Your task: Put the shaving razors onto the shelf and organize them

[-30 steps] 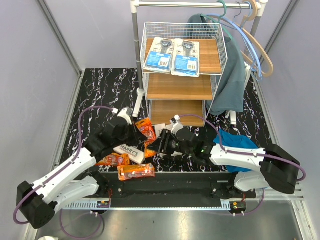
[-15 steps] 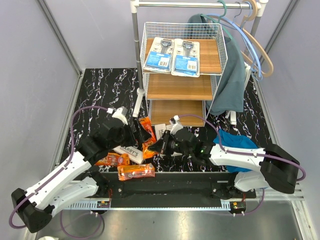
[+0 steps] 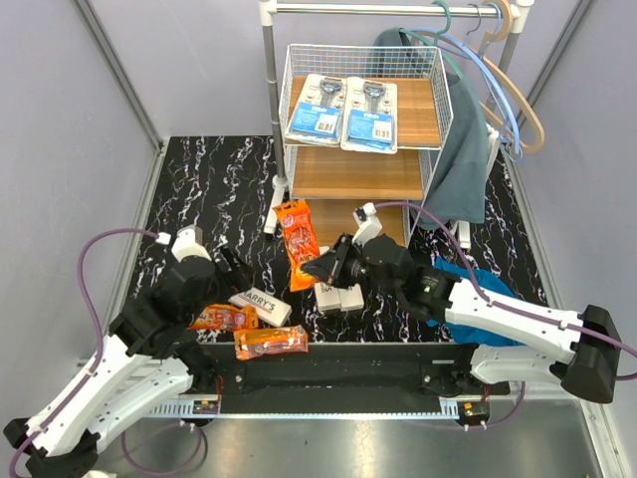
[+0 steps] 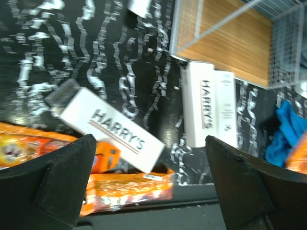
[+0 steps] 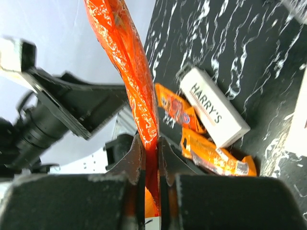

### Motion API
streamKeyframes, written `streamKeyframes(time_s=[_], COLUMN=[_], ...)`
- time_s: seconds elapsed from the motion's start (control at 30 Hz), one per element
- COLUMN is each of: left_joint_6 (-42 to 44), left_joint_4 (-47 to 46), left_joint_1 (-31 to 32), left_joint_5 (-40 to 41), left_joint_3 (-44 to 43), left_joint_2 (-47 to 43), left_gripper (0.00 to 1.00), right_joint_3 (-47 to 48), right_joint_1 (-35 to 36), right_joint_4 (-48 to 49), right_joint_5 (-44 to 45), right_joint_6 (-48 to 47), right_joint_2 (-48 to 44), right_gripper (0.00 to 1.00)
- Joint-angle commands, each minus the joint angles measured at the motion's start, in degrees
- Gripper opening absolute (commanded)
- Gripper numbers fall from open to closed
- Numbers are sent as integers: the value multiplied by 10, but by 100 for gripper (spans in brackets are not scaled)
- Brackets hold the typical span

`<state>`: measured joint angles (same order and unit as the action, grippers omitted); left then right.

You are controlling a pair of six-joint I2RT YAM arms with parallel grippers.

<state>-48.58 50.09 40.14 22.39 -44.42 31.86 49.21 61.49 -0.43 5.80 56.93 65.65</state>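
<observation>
The right gripper carries the orange razor bag [image 3: 298, 239] outward next and releases it on the bare middle board [image 3: 320, 174], since that board lies outward of the gripper.
Two blue-and-white razor cards [image 3: 341, 112] lie on the top board of the shelf [image 3: 358, 174]. My right gripper [image 3: 324, 267] is shut on an orange razor bag [image 3: 298, 239] and holds it above the table in front of the shelf. In the right wrist view the bag [image 5: 125, 62] stands up from the pinched jaws of that gripper [image 5: 151, 148]. My left gripper [image 3: 231, 267] stands open and empty at the left, over a white HARRY'S box [image 4: 115, 132]. Two more orange bags [image 3: 271, 342] lie beside that box. Two white boxes [image 3: 338, 297] lie by the shelf foot.
A white clothes rail [image 3: 267, 110] with hangers [image 3: 508, 90] and a teal garment [image 3: 463, 159] stands round the shelf. A blue cloth [image 3: 468, 279] lies under the right arm. The left arm [image 5: 62, 110] shows close behind the lifted bag.
My left gripper let go, opened wide and pulled back to the left. My right gripper closed on the orange bag and raised it toward the shelf.
</observation>
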Motion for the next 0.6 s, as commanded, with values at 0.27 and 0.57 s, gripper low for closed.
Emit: streamKeyframes(time_s=[0.27,0.57], left_joint_6=[-7,-24], left_joint_4=[30,17], left_joint_1=[-1,0], left_joint_5=[43,12], left_joint_3=[0,43], left_joint_2=[-7,-18], left_gripper=[99,99], right_joint_3=[99,167], right_joint_1=[-79,-131], right_joint_4=[-122,-114], right_joint_5=[80,76], right_joint_6=[-30,-49], right_joint_2=[-3,59], right_gripper=[0,0])
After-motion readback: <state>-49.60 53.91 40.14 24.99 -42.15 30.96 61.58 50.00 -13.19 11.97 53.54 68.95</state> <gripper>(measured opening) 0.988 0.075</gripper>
